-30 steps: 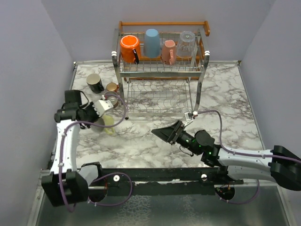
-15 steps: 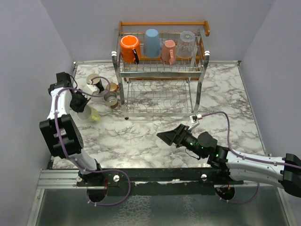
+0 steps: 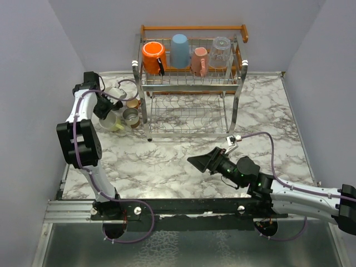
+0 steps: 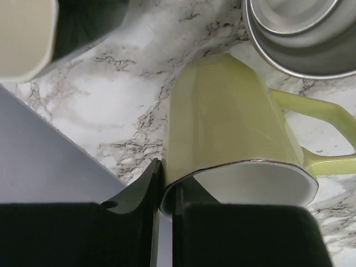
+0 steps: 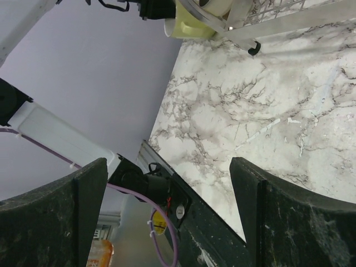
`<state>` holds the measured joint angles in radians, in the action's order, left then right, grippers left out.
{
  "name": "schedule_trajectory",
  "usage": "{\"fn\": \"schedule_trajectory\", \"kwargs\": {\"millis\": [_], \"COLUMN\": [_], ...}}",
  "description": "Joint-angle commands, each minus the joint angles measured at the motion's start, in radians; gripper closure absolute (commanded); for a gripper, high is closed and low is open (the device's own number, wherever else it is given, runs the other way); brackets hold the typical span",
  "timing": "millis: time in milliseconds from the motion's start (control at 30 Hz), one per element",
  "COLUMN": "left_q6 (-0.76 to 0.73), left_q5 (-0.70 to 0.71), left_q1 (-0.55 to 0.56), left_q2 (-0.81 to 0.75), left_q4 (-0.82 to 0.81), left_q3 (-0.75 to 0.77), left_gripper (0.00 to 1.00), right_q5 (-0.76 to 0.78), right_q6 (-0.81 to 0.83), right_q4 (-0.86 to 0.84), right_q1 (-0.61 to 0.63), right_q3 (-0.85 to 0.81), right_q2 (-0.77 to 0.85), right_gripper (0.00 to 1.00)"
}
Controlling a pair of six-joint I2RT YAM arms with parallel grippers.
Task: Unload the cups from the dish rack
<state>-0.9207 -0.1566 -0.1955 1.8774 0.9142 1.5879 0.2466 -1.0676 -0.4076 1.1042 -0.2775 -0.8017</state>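
Observation:
The right gripper moves up and turns outward onto the pink mug's handle [image 3: 203,67] next, since that handle is on the rack's top shelf, above and outward of the gripper.
The dish rack [image 3: 192,83] stands at the back. Its top tier holds a bright orange mug [image 3: 151,57], a light blue cup [image 3: 179,50], a pink mug [image 3: 199,61] and a clear glass [image 3: 221,53]. My left gripper [image 4: 166,178] is shut on the rim of a pale yellow mug [image 4: 228,128], one finger inside it and one outside. It holds the mug tilted, low over the marble at the far left [image 3: 115,123]. A black cup [image 4: 89,28] and a shiny metal cup [image 4: 300,33] are close by. My right gripper [image 3: 194,161] is open and empty, in front of the rack.
A tan cup [image 3: 132,103] and the metal cup [image 3: 131,117] stand beside the rack's left leg [image 3: 146,119]. The left wall [image 4: 44,156] is close to my left gripper. The rack's lower tier [image 3: 186,114] holds no cups.
My left arm has swung from the front left to the far left corner, carrying the yellow mug beside the black and metal cups. My right arm has drifted slightly right, still open.

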Motion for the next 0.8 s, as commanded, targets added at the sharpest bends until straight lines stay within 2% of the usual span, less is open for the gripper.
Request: {"fn": "schedule_trajectory", "kwargs": {"millis": [0, 33, 333, 533, 700, 767], "left_q6": [0.050, 0.051, 0.080, 0.147, 0.178, 0.185], "left_q5": [0.047, 0.050, 0.014, 0.029, 0.022, -0.011], "left_q1": [0.014, 0.014, 0.014, 0.015, 0.015, 0.015], "left_q2": [0.046, 0.044, -0.017, -0.052, -0.121, -0.165], "left_q4": [-0.022, -0.033, -0.090, -0.142, -0.153, -0.135], "left_q3": [0.048, 0.048, 0.041, 0.065, 0.062, 0.061], "left_gripper": [0.92, 0.85, 0.46, 0.44, 0.43, 0.35], "right_q5": [0.027, 0.027, 0.031, 0.033, 0.072, 0.098], "right_q6": [0.015, 0.015, 0.027, 0.042, 0.097, 0.141], "right_q4": [0.039, 0.042, 0.056, 0.069, 0.153, 0.210], "right_q1": [-0.001, 0.000, -0.001, 0.000, -0.001, 0.000], "right_q3": [0.014, 0.016, 0.004, -0.014, -0.071, -0.124], "right_q2": [0.025, 0.030, 0.043, 0.029, 0.039, 0.040], "right_gripper": [0.09, 0.09, 0.09, 0.09, 0.09, 0.09]}}
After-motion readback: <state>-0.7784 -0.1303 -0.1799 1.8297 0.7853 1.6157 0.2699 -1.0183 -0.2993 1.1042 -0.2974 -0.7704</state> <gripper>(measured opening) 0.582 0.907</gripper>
